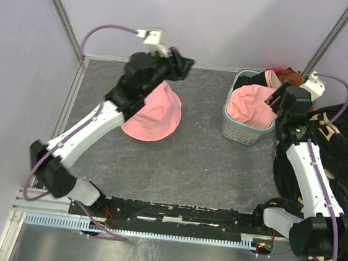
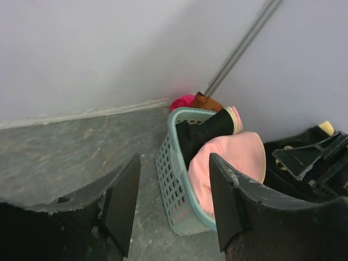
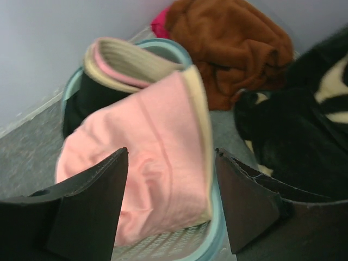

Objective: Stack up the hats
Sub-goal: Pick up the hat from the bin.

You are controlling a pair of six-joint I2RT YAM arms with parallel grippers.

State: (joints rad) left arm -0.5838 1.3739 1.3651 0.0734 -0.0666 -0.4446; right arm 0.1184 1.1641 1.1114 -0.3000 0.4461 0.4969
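Note:
The second pink hat's edge by the teal basket's rim [image 1: 232, 104] [image 2: 194, 171] is below my left gripper and to its right in the top view, so my gripper's fingers should move across and down next.
A pink hat [image 1: 154, 113] lies flat on the grey table, left of centre. My left gripper [image 1: 184, 63] hangs open and empty above its far edge; in the left wrist view [image 2: 174, 163] the jaws stand wide apart with nothing between them. A second pink hat [image 1: 251, 107] lies on top in the teal basket [image 1: 239, 132]. My right gripper [image 1: 277, 98] is open just above that hat [image 3: 157, 157], not touching it. A folded beige and pink hat [image 3: 130, 62] sits behind it in the basket [image 3: 217, 239].
A rust-brown cloth [image 3: 228, 43] lies behind the basket in the far right corner. A black blanket with beige pattern [image 1: 340, 148] is heaped along the right side. Dark fabric [image 2: 206, 133] also fills the basket [image 2: 174, 179]. Walls close the back and both sides.

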